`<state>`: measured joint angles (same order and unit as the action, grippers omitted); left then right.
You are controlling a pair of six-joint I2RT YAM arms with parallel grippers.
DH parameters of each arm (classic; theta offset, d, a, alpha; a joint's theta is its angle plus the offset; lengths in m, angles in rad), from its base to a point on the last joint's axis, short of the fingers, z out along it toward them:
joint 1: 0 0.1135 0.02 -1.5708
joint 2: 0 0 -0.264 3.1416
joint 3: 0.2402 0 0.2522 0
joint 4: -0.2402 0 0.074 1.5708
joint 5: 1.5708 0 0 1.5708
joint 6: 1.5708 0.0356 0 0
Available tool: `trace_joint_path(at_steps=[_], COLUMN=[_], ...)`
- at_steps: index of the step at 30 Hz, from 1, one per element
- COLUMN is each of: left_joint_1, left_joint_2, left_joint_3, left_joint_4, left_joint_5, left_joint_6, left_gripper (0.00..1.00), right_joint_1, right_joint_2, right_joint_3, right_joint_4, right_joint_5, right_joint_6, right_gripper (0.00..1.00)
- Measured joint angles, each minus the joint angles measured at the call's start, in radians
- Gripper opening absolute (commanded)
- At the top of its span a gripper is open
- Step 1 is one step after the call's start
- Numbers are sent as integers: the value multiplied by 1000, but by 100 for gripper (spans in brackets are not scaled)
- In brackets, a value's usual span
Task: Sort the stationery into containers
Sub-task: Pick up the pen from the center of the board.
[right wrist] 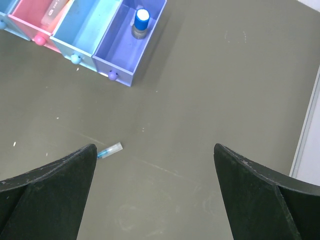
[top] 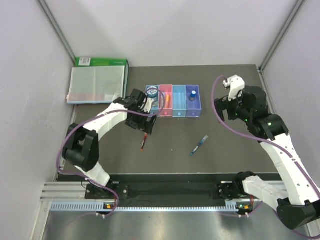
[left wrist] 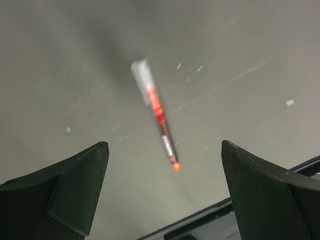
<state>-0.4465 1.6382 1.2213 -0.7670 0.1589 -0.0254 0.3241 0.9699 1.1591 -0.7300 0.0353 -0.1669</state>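
My left gripper should move down next with its fingers open, onto the dark red pen's body (top: 146, 135) (left wrist: 153, 99) beside the pen's clear cap, because the pen is lying flat on the tabletop below it.
The row of four bins (top: 180, 114) stands at mid-table. A grey tape roll (top: 152, 92) lies in the leftmost light-blue bin, and an orange highlighter (top: 168, 101) in the pink one. A blue-capped bottle (top: 193, 93) stands in the purple bin (right wrist: 112, 50), also in the right wrist view (right wrist: 141, 21). A dark red pen (top: 143, 142) lies on the table. My left gripper (top: 146, 124) hovers open over it, pen (left wrist: 159, 112) between the fingers (left wrist: 164, 145). A blue pen (top: 199, 145) lies further right, its end (right wrist: 111, 149) by my open, empty right gripper (right wrist: 154, 146), raised (top: 225, 107).
A large clear folder (top: 97, 85) on a flat green box (top: 102, 62) lies at the back left. A black rail (top: 170, 190) runs along the table's front edge, also in the left wrist view (left wrist: 235, 212). Grey walls enclose the sides.
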Motion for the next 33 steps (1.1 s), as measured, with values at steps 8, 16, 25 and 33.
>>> trace_joint_path(at_steps=[8,16,25,33], left_joint_1=[0,0,-14,-33], left_joint_2=[4,122,231,256], left_joint_3=[-53,-42,31,61], left_joint_4=[10,39,44,45], left_joint_5=[-105,-108,-122,-136], left_joint_6=[-32,-61,-89,-95], left_gripper=[94,89,48,5], right_joint_1=[-14,-33,-35,-35], right_joint_2=[-31,-48,-29,-29], right_joint_3=[0,0,1,1], right_joint_4=[-4,-4,-4,-3], right_joint_5=[-11,-17,-39,-51], right_joint_6=[-5,-4,12,23], right_gripper=[100,100,100,100])
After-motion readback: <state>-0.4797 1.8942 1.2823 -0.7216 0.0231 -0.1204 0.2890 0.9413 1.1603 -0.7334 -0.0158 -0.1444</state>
